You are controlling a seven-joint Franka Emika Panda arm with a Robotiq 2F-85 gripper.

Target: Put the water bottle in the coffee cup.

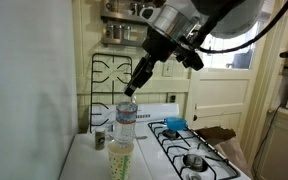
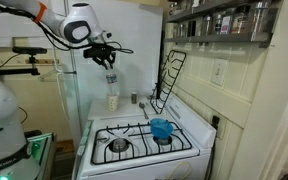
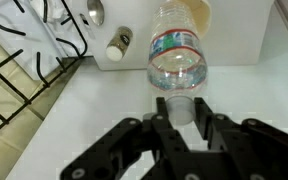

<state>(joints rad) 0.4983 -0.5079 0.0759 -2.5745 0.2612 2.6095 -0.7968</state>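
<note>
My gripper needs to lower the bottle (image 1: 125,118) into the coffee cup's opening and then let go of the bottle's pale cap. The bottle is still almost fully above the cup's rim.
The water bottle (image 1: 125,118) is clear with a pale cap and a red-and-blue label. It stands upright with its lower end at the mouth of the coffee cup (image 1: 121,158), a tall cream paper cup on the white counter. Both also show in an exterior view, bottle (image 2: 111,82) over cup (image 2: 112,101). My gripper (image 1: 131,90) comes from above and is shut on the bottle's cap. In the wrist view the cap sits between my fingers (image 3: 181,100), the bottle (image 3: 176,55) extends away, and the cup's rim (image 3: 196,10) shows beyond it.
A spoon lies near the paper cup. A small shaker (image 3: 118,42) stands by the wall. A black wire rack (image 2: 169,75) leans at the stove's back. A blue cup (image 2: 161,128) sits on the gas stove (image 2: 134,145). Shelves with jars (image 1: 124,25) hang above.
</note>
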